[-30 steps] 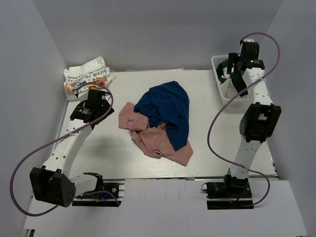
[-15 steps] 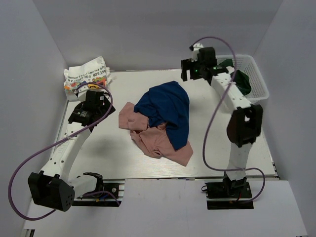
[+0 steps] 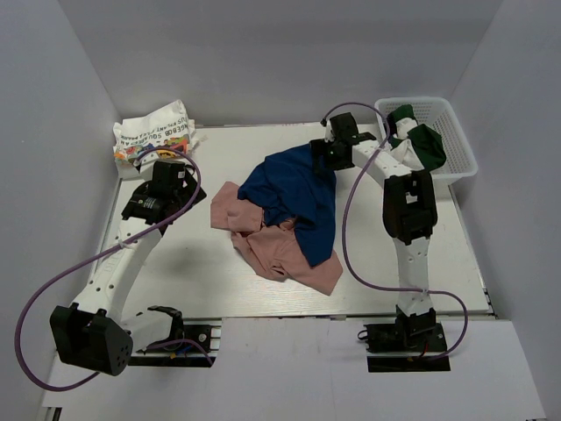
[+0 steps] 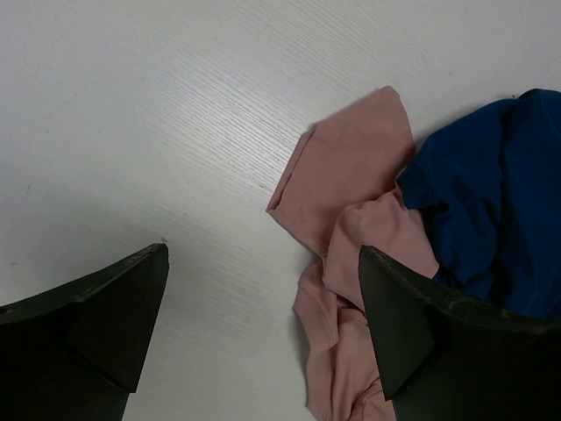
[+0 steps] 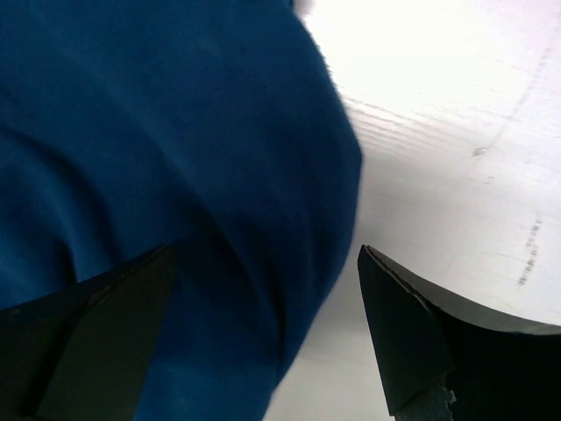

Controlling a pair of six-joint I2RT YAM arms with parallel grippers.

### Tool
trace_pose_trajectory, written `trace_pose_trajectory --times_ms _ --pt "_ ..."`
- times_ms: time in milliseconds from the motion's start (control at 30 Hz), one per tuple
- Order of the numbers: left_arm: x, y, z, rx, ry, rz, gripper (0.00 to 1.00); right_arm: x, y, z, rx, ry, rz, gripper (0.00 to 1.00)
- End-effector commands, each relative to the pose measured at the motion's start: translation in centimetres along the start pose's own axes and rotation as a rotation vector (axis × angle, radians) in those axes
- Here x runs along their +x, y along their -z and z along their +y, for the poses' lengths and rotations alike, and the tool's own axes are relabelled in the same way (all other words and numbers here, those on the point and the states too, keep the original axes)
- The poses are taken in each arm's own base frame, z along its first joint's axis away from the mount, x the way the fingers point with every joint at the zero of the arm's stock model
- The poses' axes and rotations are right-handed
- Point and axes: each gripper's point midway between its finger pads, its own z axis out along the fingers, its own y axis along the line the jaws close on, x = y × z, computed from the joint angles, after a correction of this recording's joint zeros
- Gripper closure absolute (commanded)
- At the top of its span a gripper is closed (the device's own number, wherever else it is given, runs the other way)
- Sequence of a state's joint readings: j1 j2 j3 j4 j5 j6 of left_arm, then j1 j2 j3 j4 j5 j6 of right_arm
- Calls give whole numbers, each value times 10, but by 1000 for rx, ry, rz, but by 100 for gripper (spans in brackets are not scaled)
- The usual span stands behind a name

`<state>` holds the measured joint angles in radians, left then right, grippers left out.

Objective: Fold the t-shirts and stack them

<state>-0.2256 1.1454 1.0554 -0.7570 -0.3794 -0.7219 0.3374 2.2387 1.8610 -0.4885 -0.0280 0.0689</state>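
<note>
My right gripper moves down onto the navy t-shirt's far edge point(image 5: 285, 303) next and closes there, since that edge already lies between its open fingers.
A crumpled navy t-shirt point(image 3: 294, 193) lies mid-table, partly on top of a dusty pink t-shirt point(image 3: 276, 250). My right gripper point(image 3: 323, 154) hovers open over the navy shirt's point(image 5: 158, 132) back right edge; in the right wrist view point(image 5: 263, 324) the cloth fills the space under its spread jaws, and nothing is gripped. My left gripper point(image 3: 173, 182) is open above bare table left of the pile. Its wrist view point(image 4: 263, 333) shows the pink shirt's point(image 4: 351, 175) folded corner and the navy one point(image 4: 491, 202) beyond. A white t-shirt with colourful print point(image 3: 153, 132) sits back left. A dark green t-shirt point(image 3: 428, 145) hangs in the basket.
The white mesh basket point(image 3: 443, 110) stands at the back right corner with white cloth point(image 3: 401, 151) also spilling from it. Grey walls close in on three sides. The white tabletop point(image 3: 175, 263) shows around the pile.
My right arm has swung from the basket at the back right leftwards and down to the navy shirt's back edge. The left arm has barely moved.
</note>
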Motion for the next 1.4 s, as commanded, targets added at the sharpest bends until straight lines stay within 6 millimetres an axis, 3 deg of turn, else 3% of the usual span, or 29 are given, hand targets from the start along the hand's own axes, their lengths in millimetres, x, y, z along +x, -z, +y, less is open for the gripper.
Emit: trace_pose_trajectory --times_ms 0,200,267,333,367,433,467,500,567,633,667,733,767,800,833,867,933,967,1067,1133,1167,1200,1233,1267,1300,1367 --pt "-5 7 -4 33 5 -23 1 9 -12 10 -24 -7 8 10" --pt "-1 8 0 27 1 -16 1 31 -30 5 45 5 59 10" --pt "-1 8 0 27 1 -16 1 34 -32 8 51 21 66 20" --pt "-1 8 0 27 1 -16 1 31 -29 16 16 49 59 39" --pt "-1 8 0 27 1 -16 1 21 -25 17 11 45 28 73" --pt "-3 10 -1 27 1 -16 1 -7 -2 27 -31 39 -48 94" --pt "-3 10 -1 27 1 -16 1 -19 7 28 -29 42 -87 100" --pt "-3 10 -1 27 1 -16 1 -47 30 31 -30 67 -162 100" --pt "-3 10 -1 27 1 -16 1 -82 68 39 -39 116 -262 100" --pt "-6 12 -3 39 9 -30 1 -126 131 54 -81 141 -407 100" --pt "-6 12 -3 39 9 -30 1 -136 147 59 -99 181 -447 100" --pt "-6 12 -3 39 9 -30 1 -164 208 71 -136 233 -590 100" --pt "-8 14 -3 45 12 -36 1 -168 220 71 -138 254 -619 100" --pt "-8 14 -3 45 12 -37 1 -183 261 72 -129 266 -717 100" --pt "-8 14 -3 45 12 -37 1 -188 274 72 -120 268 -752 100" --pt "-8 14 -3 45 12 -37 1 -193 285 66 -97 265 -780 100" --pt "-9 17 -3 51 15 -43 1 -210 336 55 -16 242 -907 100" --pt "-9 17 -3 51 15 -43 1 -216 348 50 7 238 -945 100" --pt "-9 19 -1 51 16 -43 1 -238 401 12 193 163 -1093 100" --pt "-10 19 0 44 16 -49 1 -248 424 -10 296 122 -1164 100" --pt "-10 19 3 31 13 -48 1 -254 452 -24 359 91 -1218 100" --pt "-9 19 6 18 9 -47 1 -259 457 -31 386 81 -1234 100" --pt "-9 19 6 17 9 -47 1 -262 470 -50 481 71 -1260 100" --pt "-9 19 6 17 9 -47 1 -267 501 -58 521 54 -1326 100" --pt "-10 18 7 11 9 -53 1 -269 503 -68 559 46 -1334 100" --pt "-11 18 8 4 9 -59 1 -270 533 -91 691 27 -1408 100"
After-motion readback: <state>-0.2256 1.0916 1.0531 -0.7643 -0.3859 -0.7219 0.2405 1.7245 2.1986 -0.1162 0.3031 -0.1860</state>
